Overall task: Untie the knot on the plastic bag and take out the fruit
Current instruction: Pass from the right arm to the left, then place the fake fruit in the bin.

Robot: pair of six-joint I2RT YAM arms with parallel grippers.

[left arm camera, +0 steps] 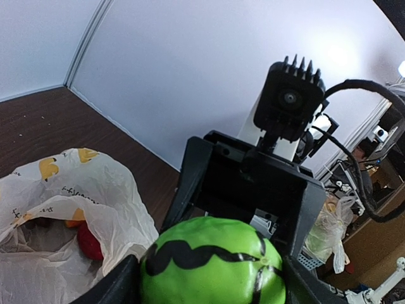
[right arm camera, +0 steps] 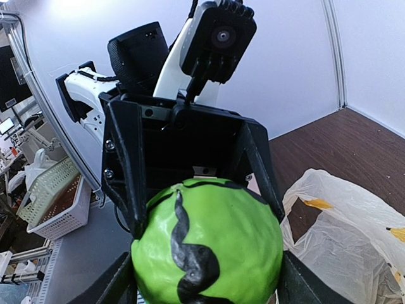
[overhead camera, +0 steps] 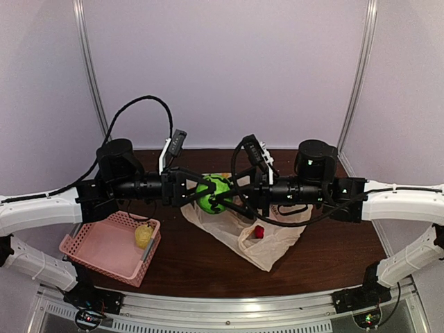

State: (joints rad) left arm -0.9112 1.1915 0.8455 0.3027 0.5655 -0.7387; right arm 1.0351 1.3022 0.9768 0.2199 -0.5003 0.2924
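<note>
My left gripper should move down to the left in the top view, into the pink basket beside the pear, and let go there, since one fruit is already in it.
A green ball with dark stripes, one of the fruit, hangs above the table between both arms. My left gripper has its fingers against the ball's two sides. From the other side, my right gripper is shut on the same ball. The pale peach plastic bag lies crumpled and open-mouthed on the table below, with a red fruit showing inside. The knot is out of view.
A pink perforated basket sits at the front left, with a yellow pear in its right corner. The brown table ends at a metal rail along the near edge. Grey walls close in the back.
</note>
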